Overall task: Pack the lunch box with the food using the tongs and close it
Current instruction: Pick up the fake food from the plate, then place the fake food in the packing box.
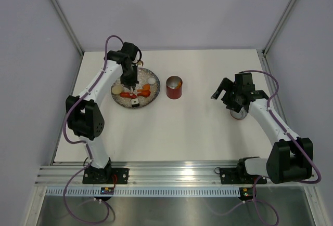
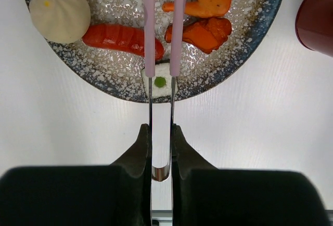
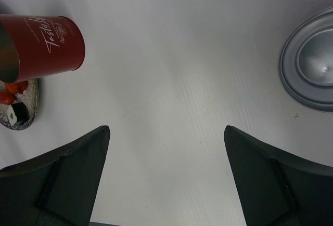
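My left gripper swings the tongs to the right in the top view, over the opening of the open red lunch box, and will loosen next to let the food drop from the tongs.
My left gripper (image 2: pixel 161 130) is shut on the pale pink tongs (image 2: pixel 179 28), squeezing their metal arms close together above the speckled plate (image 2: pixel 104 75). The tong tips run off the top of the left wrist view, so I cannot tell whether they pinch anything. On the plate lies the food: a white bun (image 2: pixel 60 13), a red piece (image 2: pixel 122 38), orange pieces (image 2: pixel 205 0) and a small white roll with a green centre (image 2: pixel 160 82). The red lunch box (image 1: pixel 174 87) stands open right of the plate. Its lid (image 3: pixel 312 62) lies silver side up. My right gripper (image 3: pixel 166 130) hangs open over bare table.
The plate (image 1: pixel 148 75) sits at the back left under my left gripper (image 1: pixel 131 80). The lid (image 1: pixel 239 115) lies partly under the right arm, near my right gripper (image 1: pixel 221 92). The lunch box (image 3: pixel 44 47) shows at the upper left of the right wrist view.
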